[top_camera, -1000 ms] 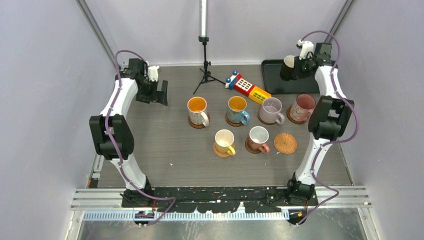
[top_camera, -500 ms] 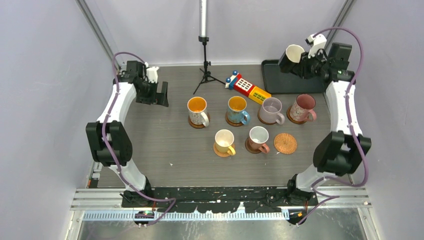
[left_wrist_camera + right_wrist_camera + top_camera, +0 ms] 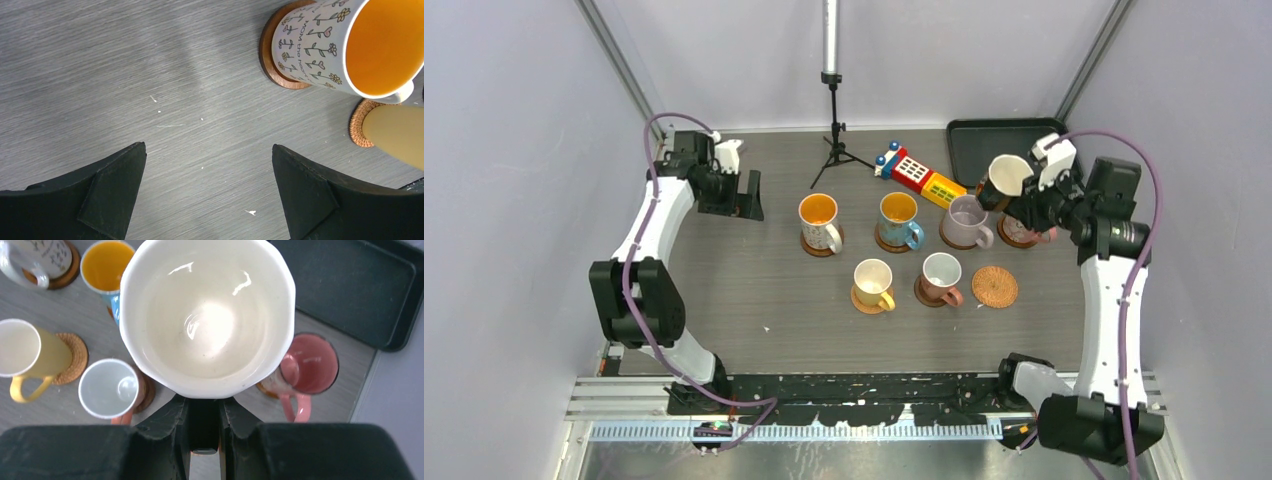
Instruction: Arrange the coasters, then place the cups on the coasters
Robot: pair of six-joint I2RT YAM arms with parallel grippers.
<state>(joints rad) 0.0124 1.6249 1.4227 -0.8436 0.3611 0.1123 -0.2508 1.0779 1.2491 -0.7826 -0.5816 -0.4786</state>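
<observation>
Next, my right gripper draws the black cup (image 3: 1006,176) back, lowers it onto the only bare woven coaster and releases, since that coaster lies below and back from it.
My right gripper (image 3: 1024,195) is shut on the handle of a black cup (image 3: 1006,176) with a white inside (image 3: 207,315), held in the air above the lavender cup (image 3: 967,219) and a pink cup (image 3: 1030,233). Six cups stand on coasters: white patterned (image 3: 819,220), blue (image 3: 899,218), lavender, pink, yellow (image 3: 874,282) and a second pink (image 3: 942,277). One woven coaster (image 3: 995,287) lies bare. My left gripper (image 3: 746,197) hangs open over bare table at the far left, with the patterned cup (image 3: 345,45) ahead of it.
A black tray (image 3: 984,135) lies at the back right. A red-yellow toy block (image 3: 919,175) sits just behind the cups, and a small tripod (image 3: 834,140) stands at the back middle. Walls close in both sides.
My right arm has carried the black cup from over the tray up and forward to above the lavender and pink cups. The left arm has shifted slightly.
</observation>
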